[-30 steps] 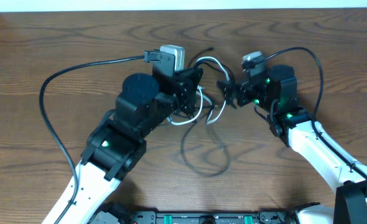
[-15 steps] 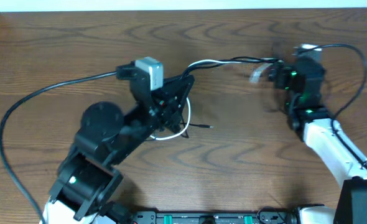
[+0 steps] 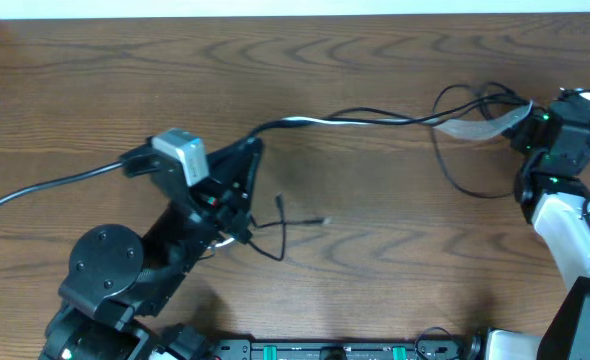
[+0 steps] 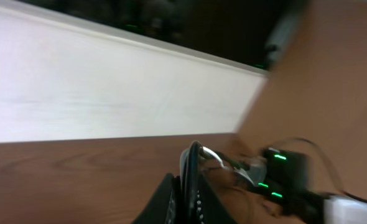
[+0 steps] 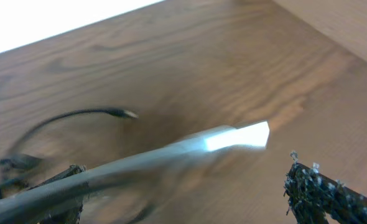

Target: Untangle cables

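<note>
The left gripper carries the cables to its left in the overhead view next, tilts its fingers down and releases the cables, since bare wood lies there.
The cables, one white and some thin black, stretch in a taut line across the table's middle from my left gripper to my right gripper. In the left wrist view my left gripper is shut on a black cable, with the white cable curving off just past the tips. The right gripper stands wide open. A blurred white cable lies across its left finger, with its plug end free in the air. Black loops hang near it, and loose ends lie below the left gripper.
The left arm's thick black cable runs off the table's left side. A dark bar lines the front edge. A thin black cable with a plug end lies on the wood ahead of the right gripper.
The two arms have drawn apart, the left one toward the lower left and the right one toward the right edge. The bunched cables have been pulled out into a long line between them.
</note>
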`<state>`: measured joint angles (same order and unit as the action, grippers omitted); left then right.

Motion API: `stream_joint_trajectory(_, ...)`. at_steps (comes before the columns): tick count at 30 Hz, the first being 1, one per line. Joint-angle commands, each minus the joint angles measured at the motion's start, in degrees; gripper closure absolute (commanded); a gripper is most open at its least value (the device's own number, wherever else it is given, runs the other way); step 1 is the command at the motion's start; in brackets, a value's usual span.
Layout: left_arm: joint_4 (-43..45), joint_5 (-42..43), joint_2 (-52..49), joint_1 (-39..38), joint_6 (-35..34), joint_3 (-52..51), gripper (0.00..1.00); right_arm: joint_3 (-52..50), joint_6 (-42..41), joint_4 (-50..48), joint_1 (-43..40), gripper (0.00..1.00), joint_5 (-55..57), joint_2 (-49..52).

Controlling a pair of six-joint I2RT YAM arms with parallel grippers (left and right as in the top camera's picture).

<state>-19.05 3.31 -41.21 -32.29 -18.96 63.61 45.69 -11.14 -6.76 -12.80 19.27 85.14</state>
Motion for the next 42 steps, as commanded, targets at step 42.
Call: stream_joint_trajectory(42,-15.8,-48.0,-5.7,0.2,1.7,0.4,0.92,0.4,39.7,15.9,-6.4,0.01,-57.5,0.4)
